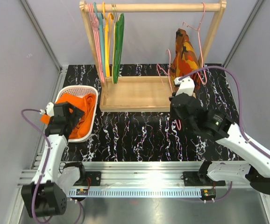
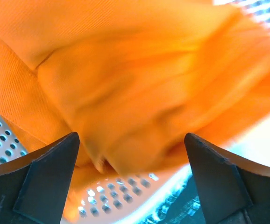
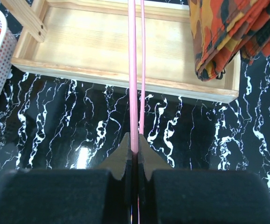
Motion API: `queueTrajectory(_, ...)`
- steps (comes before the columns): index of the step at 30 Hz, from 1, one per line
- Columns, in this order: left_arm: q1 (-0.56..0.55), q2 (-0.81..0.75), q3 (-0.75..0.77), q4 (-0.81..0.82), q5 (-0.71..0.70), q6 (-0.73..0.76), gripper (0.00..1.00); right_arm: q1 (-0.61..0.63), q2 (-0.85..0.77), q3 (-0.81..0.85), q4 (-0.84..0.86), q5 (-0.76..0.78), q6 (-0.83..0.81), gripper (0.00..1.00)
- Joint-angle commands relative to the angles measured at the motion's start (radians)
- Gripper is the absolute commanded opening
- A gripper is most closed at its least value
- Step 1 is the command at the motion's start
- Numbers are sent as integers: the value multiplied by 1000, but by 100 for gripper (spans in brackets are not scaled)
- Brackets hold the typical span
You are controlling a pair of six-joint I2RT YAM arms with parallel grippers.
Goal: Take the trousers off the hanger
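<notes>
The robot's right gripper will move up and outward to bring the hook of the hanger onto the top bar of the rack, because the trousers are in the basket and the hanger is bare.
The bright orange trousers (image 1: 76,114) lie bunched in the white perforated basket (image 1: 79,88) at the left. In the left wrist view the trousers (image 2: 139,84) fill the frame, blurred, over the basket (image 2: 125,205). My left gripper (image 1: 72,115) is just above them, and its jaws (image 2: 131,140) stand wide apart with no grip on the fabric. My right gripper (image 1: 174,97) is shut on the bare thin pink wire hanger (image 1: 163,72) in front of the wooden base. In the right wrist view the hanger (image 3: 132,70) runs straight out from the closed gripper (image 3: 134,144).
A wooden rack (image 1: 153,7) stands at the back on a wooden tray base (image 1: 135,93). Green, yellow, teal and pink hangers (image 1: 108,42) hang at its left. A camouflage garment (image 1: 186,56) hangs on another pink wire hanger at its right, close to my right gripper, and also shows in the right wrist view (image 3: 228,32).
</notes>
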Motion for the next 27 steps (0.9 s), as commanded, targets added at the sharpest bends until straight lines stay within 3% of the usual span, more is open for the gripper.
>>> queueTrajectory(1,-1,-127,187,-100,3,55,99,-42,33,99,47,-17,-50,0)
queueTrajectory(7,-1,-340,352,-231,-29,266,99,-60,99,199,64,-5,-126,0)
queueTrajectory(14,-1,-506,336,-303,90,530,99,-83,199,428,81,6,-220,0)
queueTrajectory(23,-22,-762,221,-259,-41,526,99,-233,461,780,19,-90,-289,0)
queueTrajectory(27,-28,-801,201,-251,-57,523,99,-302,549,832,35,-148,-289,0)
